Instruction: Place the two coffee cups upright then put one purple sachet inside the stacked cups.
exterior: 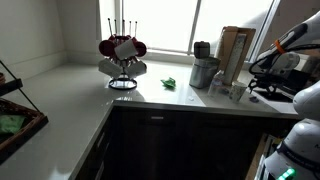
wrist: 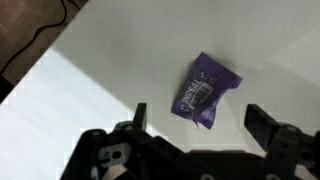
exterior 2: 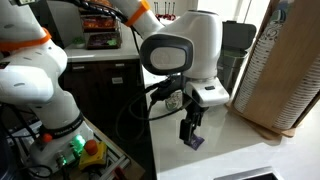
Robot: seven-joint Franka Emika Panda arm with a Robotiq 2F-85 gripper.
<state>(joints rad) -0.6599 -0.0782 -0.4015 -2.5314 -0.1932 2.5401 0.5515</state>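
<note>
I will next lower my gripper onto the purple sachet (exterior 2: 197, 143) (wrist: 203, 90), with one finger down each side, and close on it, because the sachet is lying flat on the counter below my gripper.
A purple sachet (wrist: 203, 90) lies flat on the white counter (wrist: 90, 90), with its printed side up. My gripper (wrist: 198, 120) is open and hovers just over it, one finger on each side, with the sachet a little ahead of the fingertips. In an exterior view the gripper (exterior 2: 190, 132) points straight down at the sachet (exterior 2: 197, 143). A stack (exterior: 203, 72) of white paper cups stands by the window in an exterior view, in a brown wooden holder.
A black wire stand with red items (exterior: 122, 55) stands near the counter corner, with a green sachet (exterior: 170, 83) beside it. A tall brown object (exterior 2: 282, 70) stands close to the gripper. The counter edge (exterior 2: 158, 140) is near the arm.
</note>
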